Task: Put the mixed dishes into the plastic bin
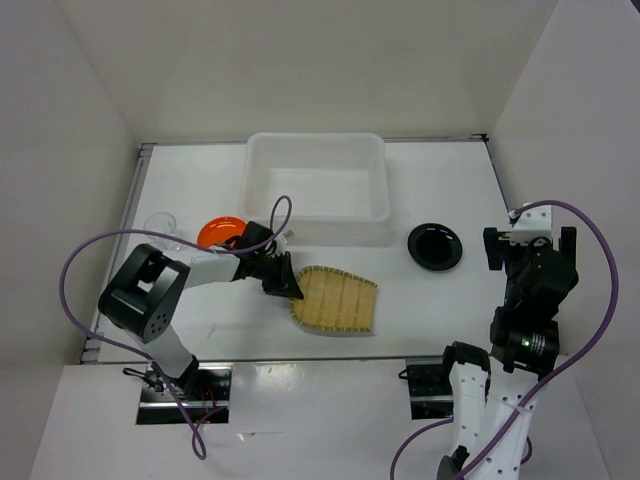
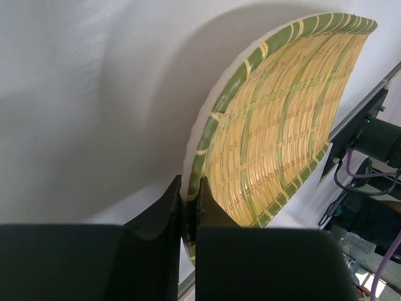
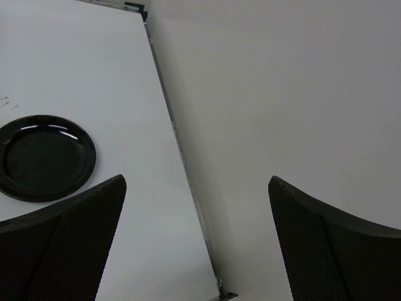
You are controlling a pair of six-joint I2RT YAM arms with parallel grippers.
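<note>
I will next lift the tray (image 1: 338,300) with my left gripper and carry it outward. Then I will lower it and let it go on the empty bottom of the bin, which is outward of my gripper.
The tan woven bamboo tray (image 1: 338,300) lies on the white table in front of the plastic bin (image 1: 318,190). My left gripper (image 1: 290,285) is at the tray's left edge. In the left wrist view it (image 2: 190,194) is shut on the green rim of the tray (image 2: 282,125). Behind that arm are an orange plate (image 1: 222,232) and a clear cup (image 1: 160,225). The black plate (image 1: 435,246) sits to the right of the bin. My right gripper (image 1: 529,240) stands open right of it, holding nothing (image 3: 195,180), with the black plate (image 3: 44,157) to its left.
The bin stands against the back of the table, its inside showing nothing. White walls close in the table on the left, back and right. A metal strip (image 3: 182,157) marks the table's right edge beside the right gripper.
</note>
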